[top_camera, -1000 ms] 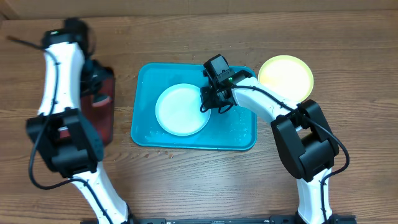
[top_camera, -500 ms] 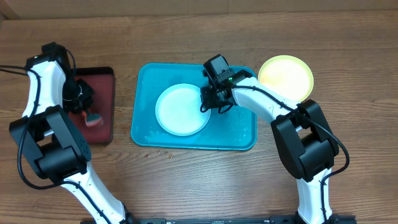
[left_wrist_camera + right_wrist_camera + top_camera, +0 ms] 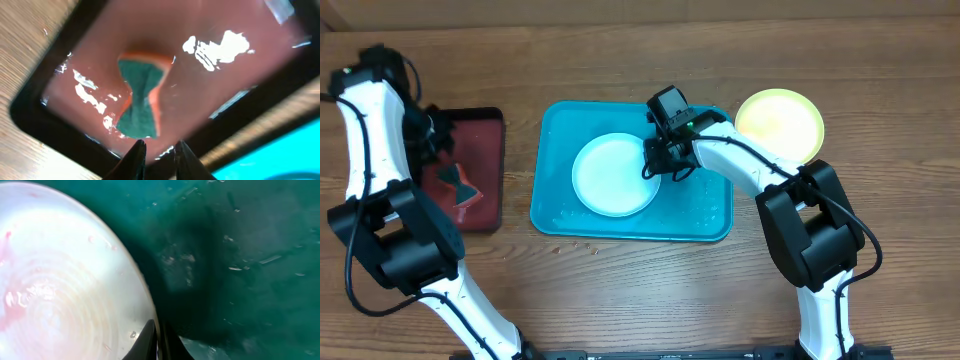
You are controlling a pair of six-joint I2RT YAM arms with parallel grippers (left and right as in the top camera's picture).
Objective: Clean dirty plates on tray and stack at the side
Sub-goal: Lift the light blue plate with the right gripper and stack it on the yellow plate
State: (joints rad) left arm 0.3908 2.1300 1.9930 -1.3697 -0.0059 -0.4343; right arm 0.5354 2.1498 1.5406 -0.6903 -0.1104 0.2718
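Observation:
The white plate point(image 3: 610, 177) is in my right gripper and will be lifted next. It will go over the yellow-green plate point(image 3: 780, 122) to the right in the overhead view, and I will lower and release it there.
A white plate point(image 3: 610, 177) with faint red smears lies in the turquoise tray point(image 3: 705, 215). My right gripper point(image 3: 658, 165) is shut on the plate's right rim, one finger inside and one outside; the right wrist view shows the plate point(image 3: 60, 280) and the gripper point(image 3: 159, 336) over the wet tray floor point(image 3: 250, 255). A yellow-green plate point(image 3: 780, 122) sits on the table right of the tray. No third plate shows apart from these. My left gripper point(image 3: 437, 140) is open and empty above the dark red tray point(image 3: 485, 125).
A green-and-orange sponge point(image 3: 460, 186) lies pinched in the middle on the wet dark red tray; the left wrist view shows the sponge point(image 3: 140, 100) just beyond my left gripper point(image 3: 159, 150). Bare wooden table point(image 3: 640, 290) surrounds both trays.
My left arm has swung back toward the far left, off the sponge, which now lies uncovered on the dark red tray. The right arm and white plate have barely moved.

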